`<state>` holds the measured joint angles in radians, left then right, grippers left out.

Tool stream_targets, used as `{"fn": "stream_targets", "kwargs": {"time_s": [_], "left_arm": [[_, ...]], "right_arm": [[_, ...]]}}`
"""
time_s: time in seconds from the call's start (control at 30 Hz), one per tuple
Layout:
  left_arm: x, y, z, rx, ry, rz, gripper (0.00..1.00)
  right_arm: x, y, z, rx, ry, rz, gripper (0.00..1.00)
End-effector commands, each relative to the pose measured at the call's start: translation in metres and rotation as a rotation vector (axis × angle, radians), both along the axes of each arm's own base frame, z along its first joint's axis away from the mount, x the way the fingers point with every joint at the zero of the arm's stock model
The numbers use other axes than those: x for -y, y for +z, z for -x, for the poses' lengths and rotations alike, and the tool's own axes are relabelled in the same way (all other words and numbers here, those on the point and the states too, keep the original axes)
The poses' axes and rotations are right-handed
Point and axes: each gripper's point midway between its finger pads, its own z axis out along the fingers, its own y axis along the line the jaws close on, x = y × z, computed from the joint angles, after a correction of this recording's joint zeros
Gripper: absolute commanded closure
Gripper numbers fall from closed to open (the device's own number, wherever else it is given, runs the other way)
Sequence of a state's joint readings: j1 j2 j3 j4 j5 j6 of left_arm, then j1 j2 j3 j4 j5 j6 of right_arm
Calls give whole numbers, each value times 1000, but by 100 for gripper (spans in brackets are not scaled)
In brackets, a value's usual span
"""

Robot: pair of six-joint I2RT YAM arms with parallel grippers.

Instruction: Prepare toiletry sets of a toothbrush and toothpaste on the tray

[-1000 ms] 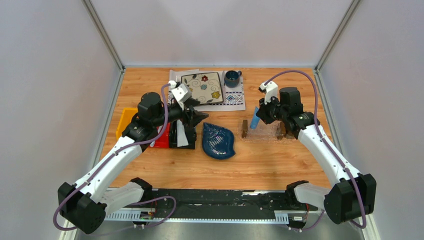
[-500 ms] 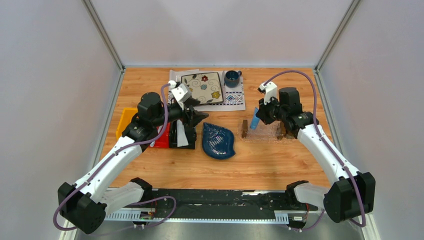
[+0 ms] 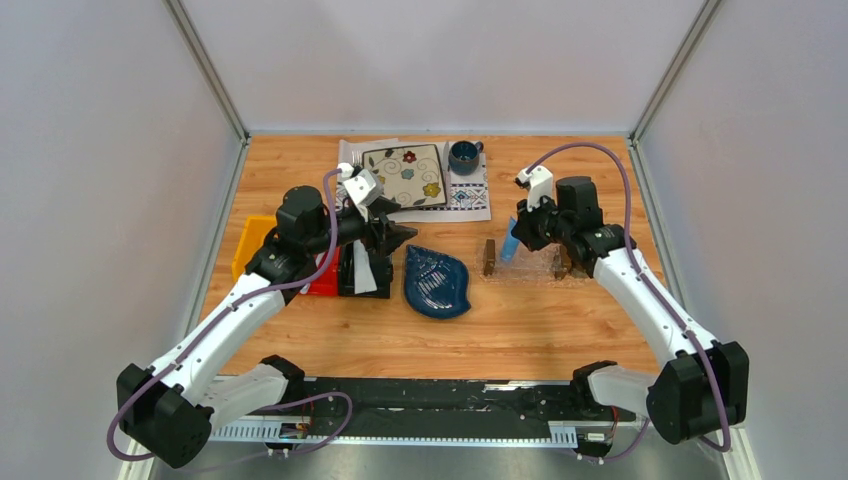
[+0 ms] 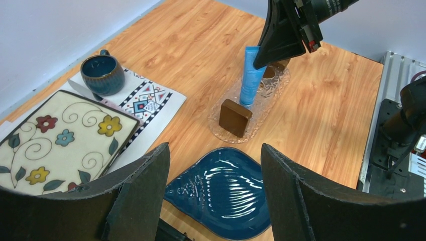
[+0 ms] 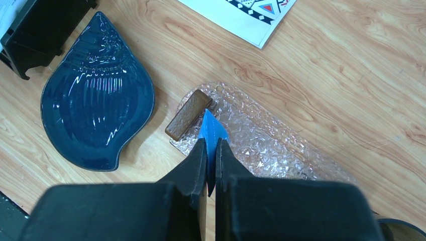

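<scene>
Next, my right gripper lowers toward the brown block and releases the tube, since the tray's bottom [image 3: 503, 263] [image 5: 194, 134] beside that block lies below my gripper.
My right gripper [image 3: 515, 234] is shut on the light blue toothpaste tube [image 3: 509, 245], holding it upright over the left end of the clear tray [image 3: 535, 270]. In the right wrist view the tube [image 5: 213, 130] hangs between my shut fingers [image 5: 197, 160], beside the tray's brown block [image 5: 188, 115]. The left wrist view shows the tube [image 4: 250, 75] with its lower end at the tray [image 4: 263, 100]. My left gripper [image 3: 393, 236] is open and empty above the black bin [image 3: 345, 282], which holds the white-grey tube [image 3: 364, 273]. The toothbrush is hidden.
A dark blue leaf-shaped dish [image 3: 437, 282] lies between the black bin and the tray. Red [image 3: 323, 282] and yellow [image 3: 250, 243] bins sit left, under the left arm. A floral plate [image 3: 405, 175] and a blue mug [image 3: 463, 156] rest on a placemat at the back.
The right gripper with the blue tube has shifted very slightly over the tray's left end. The left arm has not moved.
</scene>
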<state>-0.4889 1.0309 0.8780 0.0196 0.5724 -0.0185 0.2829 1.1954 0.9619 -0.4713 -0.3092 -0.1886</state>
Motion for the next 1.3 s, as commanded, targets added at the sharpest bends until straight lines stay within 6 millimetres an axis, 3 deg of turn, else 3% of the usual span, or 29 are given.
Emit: {"fn": "stream_targets", "kwargs": {"time_s": [0.0, 1.27], "left_arm": [[1, 11, -1, 52, -14, 17, 26], [1, 10, 0, 52, -18, 19, 26]], "right_arm": [[-5, 9, -12, 60, 17, -18, 100], [-10, -13, -12, 28, 34, 20, 100]]}}
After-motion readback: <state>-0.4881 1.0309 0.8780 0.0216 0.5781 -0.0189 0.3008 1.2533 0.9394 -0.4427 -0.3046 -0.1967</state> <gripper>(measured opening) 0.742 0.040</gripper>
